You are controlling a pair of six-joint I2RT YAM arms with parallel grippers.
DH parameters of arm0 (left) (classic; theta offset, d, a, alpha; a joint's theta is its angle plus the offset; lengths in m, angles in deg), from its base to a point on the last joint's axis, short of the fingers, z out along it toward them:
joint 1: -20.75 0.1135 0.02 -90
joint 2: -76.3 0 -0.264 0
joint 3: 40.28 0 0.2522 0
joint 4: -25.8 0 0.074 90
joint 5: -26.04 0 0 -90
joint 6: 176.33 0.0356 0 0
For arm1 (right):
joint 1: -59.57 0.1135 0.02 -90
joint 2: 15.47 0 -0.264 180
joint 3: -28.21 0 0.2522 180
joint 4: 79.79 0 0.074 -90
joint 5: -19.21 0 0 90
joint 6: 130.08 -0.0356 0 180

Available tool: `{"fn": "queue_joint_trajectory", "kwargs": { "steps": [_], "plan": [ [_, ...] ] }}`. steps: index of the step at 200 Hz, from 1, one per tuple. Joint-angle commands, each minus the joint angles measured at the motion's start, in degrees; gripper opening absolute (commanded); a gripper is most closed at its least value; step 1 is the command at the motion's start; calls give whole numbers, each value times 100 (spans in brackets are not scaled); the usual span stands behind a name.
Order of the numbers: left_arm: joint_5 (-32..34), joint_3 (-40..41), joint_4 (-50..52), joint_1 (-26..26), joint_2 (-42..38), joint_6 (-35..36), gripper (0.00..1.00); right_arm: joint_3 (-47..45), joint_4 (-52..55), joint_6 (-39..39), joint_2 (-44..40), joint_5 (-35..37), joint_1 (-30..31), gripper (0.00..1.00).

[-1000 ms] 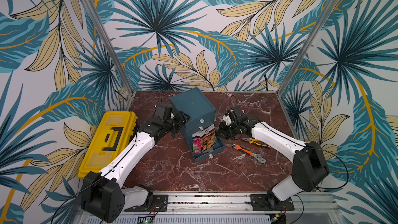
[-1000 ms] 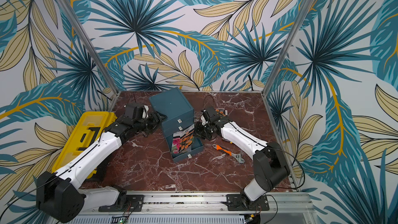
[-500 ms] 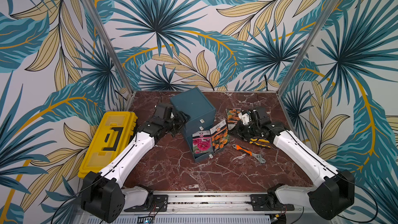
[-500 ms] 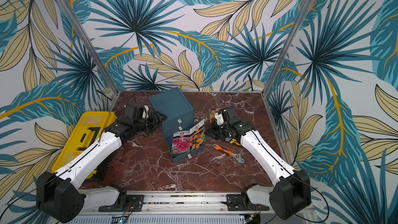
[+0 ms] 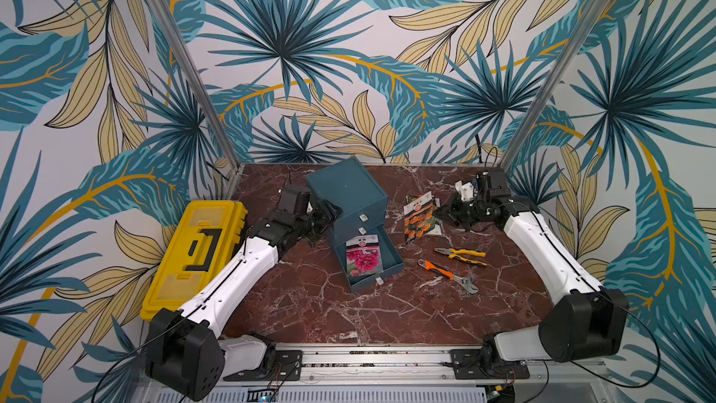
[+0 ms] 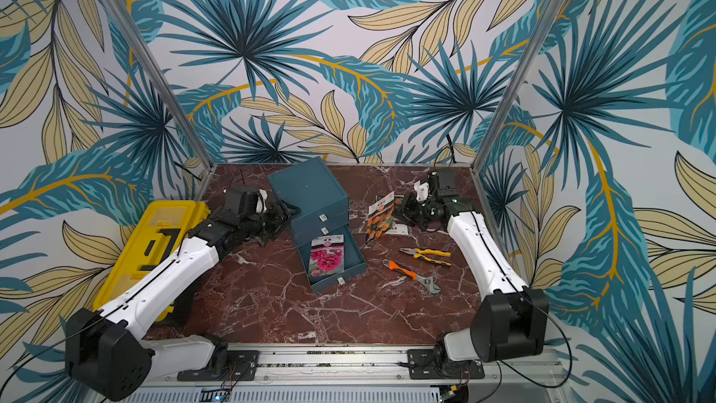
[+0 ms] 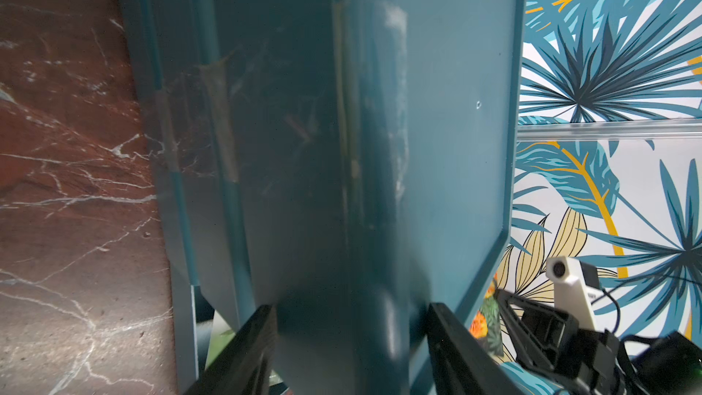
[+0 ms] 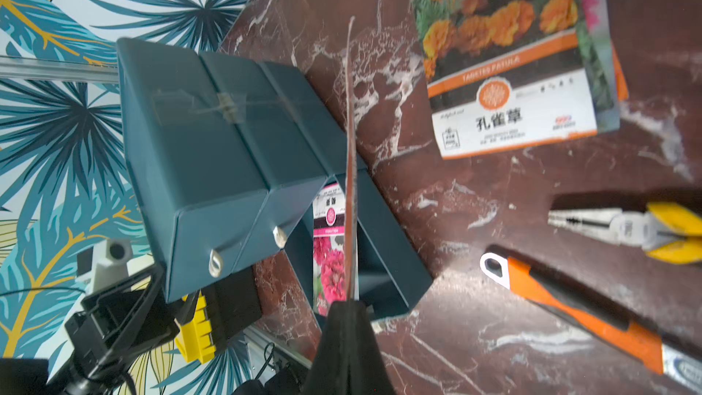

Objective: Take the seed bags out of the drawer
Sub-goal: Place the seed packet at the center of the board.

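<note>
The upright bag should next be lowered and tipped by my right gripper onto the orange seed bag lying flat on the marble. It should then be released, because packets are already stacked there.
A pink-flower seed bag [image 5: 363, 261] [image 8: 329, 260] lies in the open bottom drawer [image 5: 394, 261] of the teal cabinet [image 5: 345, 188]. My right gripper [image 5: 439, 211] [image 8: 347, 303] is shut on an orange-flower seed bag [image 5: 418, 217], held upright right of the cabinet; the right wrist view sees it edge-on [image 8: 350, 146]. Below it, another orange seed bag [image 8: 509, 70] [image 6: 399, 230] lies flat on the marble, on top of a further packet. My left gripper [image 5: 331, 211] [image 7: 351, 313] is clamped on the cabinet's front left corner [image 7: 342, 184].
Yellow-handled pliers [image 5: 461, 253] and an orange-handled wrench [image 5: 445, 275] lie right of the drawer, in front of the held bag. A yellow toolbox [image 5: 197, 253] sits off the table's left edge. Patterned walls close in the back and both sides.
My right gripper has pulled away from the drawer toward the back right, carrying an orange seed bag. Only the pink bag now shows in the drawer. The left arm has not moved.
</note>
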Motion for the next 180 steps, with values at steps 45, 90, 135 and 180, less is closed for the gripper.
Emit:
{"fn": "queue_joint_trajectory", "kwargs": {
  "steps": [45, 90, 135, 180],
  "plan": [
    [-109, 148, 144, -113, 285, -32, 66, 1179, -4, 603, 1792, -398, -593, 0],
    [-108, 16, 207, -112, 356, -48, 66, 1572, -26, 772, 2463, -631, -857, 0],
    [-45, 16, 285, -109, 330, -54, 66, 1375, -13, 1000, 2849, -657, -999, 0],
    [-36, -1, 289, -107, 335, -68, 66, 998, 31, 1225, 2901, -460, -1143, 1]
  ]
}}
